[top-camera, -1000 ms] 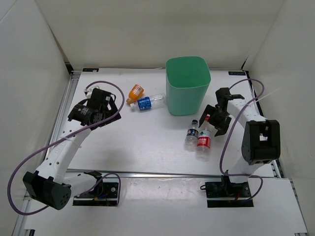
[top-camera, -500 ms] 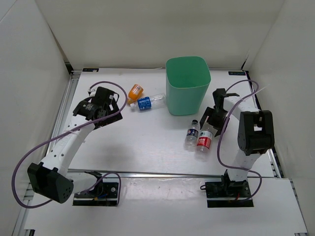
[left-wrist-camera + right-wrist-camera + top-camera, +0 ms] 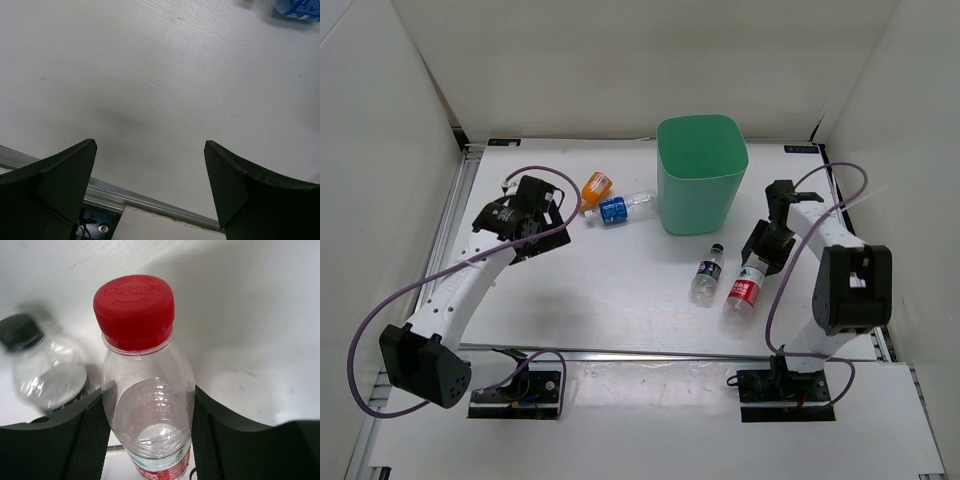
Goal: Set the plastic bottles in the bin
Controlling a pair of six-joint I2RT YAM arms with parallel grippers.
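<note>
The sides of the mint-green bin are high, so my right gripper will carry the clear bottle with the red cap up and outward over the bin's opening to release it.
The mint-green bin (image 3: 702, 190) stands at the back centre. Left of it lie an orange bottle (image 3: 595, 188) and a clear blue-label bottle (image 3: 618, 208) (image 3: 300, 7). My right gripper (image 3: 757, 260) (image 3: 148, 405) is shut on the clear bottle with red cap and label (image 3: 744, 291) (image 3: 145, 390), its pads pressed on both sides below the neck. Just left of it lies the clear dark-label bottle (image 3: 706, 276) (image 3: 42, 370). My left gripper (image 3: 540, 222) (image 3: 150, 160) is open over bare table, left of the orange and blue-label bottles, with nothing between its fingers.
White walls enclose the table on three sides. A metal rail (image 3: 150, 202) runs along the near edge, by the arm bases. Purple cables (image 3: 840, 190) loop off both arms.
My right gripper has shut on the red-label bottle, which shifted slightly toward the near right. The dark-label bottle moved a little left. My left arm crept slightly right.
</note>
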